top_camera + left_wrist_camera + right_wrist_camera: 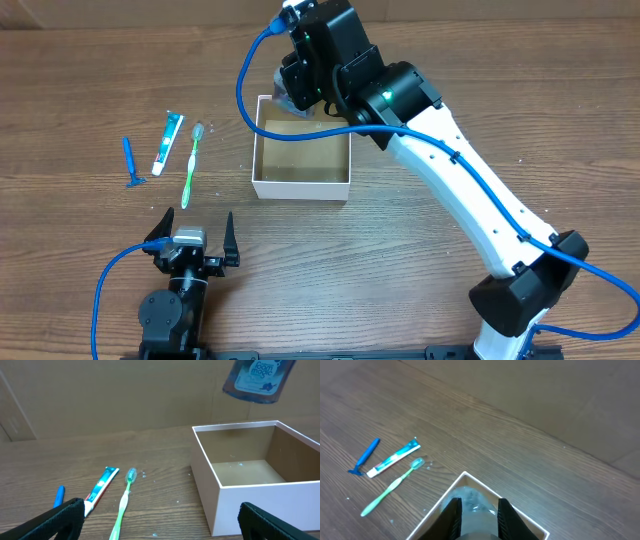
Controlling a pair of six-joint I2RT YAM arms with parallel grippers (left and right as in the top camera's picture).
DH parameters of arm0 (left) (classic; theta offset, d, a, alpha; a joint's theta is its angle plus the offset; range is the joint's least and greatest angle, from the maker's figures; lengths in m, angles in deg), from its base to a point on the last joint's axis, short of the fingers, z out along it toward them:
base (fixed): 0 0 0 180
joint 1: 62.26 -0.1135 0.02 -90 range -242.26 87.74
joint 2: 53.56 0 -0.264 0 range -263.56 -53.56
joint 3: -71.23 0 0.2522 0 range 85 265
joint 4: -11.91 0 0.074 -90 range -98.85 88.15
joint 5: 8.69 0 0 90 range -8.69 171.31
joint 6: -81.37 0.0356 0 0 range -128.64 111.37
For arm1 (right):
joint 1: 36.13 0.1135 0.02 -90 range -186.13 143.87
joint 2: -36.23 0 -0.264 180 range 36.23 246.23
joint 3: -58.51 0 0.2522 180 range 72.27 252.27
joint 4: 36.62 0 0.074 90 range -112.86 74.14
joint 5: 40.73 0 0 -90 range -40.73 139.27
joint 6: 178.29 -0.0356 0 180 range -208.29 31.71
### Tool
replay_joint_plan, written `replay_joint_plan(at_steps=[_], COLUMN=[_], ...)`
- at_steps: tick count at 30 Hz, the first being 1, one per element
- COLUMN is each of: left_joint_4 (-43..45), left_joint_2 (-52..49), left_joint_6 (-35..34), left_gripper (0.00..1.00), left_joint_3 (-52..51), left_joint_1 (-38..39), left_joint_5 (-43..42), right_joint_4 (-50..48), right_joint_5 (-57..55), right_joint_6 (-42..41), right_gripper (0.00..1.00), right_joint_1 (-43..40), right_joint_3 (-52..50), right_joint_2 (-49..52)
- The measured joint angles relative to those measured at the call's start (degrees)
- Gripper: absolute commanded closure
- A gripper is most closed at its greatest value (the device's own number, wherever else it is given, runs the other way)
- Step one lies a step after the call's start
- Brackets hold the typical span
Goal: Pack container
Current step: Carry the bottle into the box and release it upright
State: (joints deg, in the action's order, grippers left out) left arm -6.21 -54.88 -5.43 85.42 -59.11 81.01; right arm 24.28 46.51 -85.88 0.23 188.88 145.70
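Observation:
The right gripper brings the bottle down next into the container's far corner nearest the toothbrush (465, 486), because the bottle still hangs above the container's rim.
The container (263, 182) is a square white-walled box with a brown floor at the table's middle; it also shows in the left wrist view (235, 487) and the right wrist view (436, 509). My right gripper (290, 95) is shut on a clear blue bottle (258, 377) and holds it in the air above the container's far left corner; the bottle shows between the fingers in the right wrist view (476, 505). My left gripper (192, 240) is open and empty near the front edge. A toothpaste tube (167, 142), a green toothbrush (191, 164) and a blue razor (130, 163) lie left of the container.
A brown cardboard wall (125, 395) stands behind the table. The toothbrush (122, 505), toothpaste (102, 487) and razor (59, 495) lie just ahead of the left gripper.

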Motion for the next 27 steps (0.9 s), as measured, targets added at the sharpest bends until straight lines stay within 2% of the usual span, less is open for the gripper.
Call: replay_joint_plan(at_steps=[14, 27], left_joint_4=[0.00, 0.00], left_joint_2=[0.00, 0.00], left_joint_6=[0.00, 0.00], left_gripper=[0.00, 0.00], left_joint_3=[0.00, 0.00], left_joint_1=[0.00, 0.00], left_joint_5=[0.00, 0.00], right_joint_4=[-1.09, -5.60], right_joint_5=[9.09, 10.51], right_joint_6=[15.85, 19.93], right_gripper=[0.87, 0.87], right_joint_1=[-0.33, -0.33], right_joint_3=[0.31, 0.31], right_joint_2=[10.23, 12.57])
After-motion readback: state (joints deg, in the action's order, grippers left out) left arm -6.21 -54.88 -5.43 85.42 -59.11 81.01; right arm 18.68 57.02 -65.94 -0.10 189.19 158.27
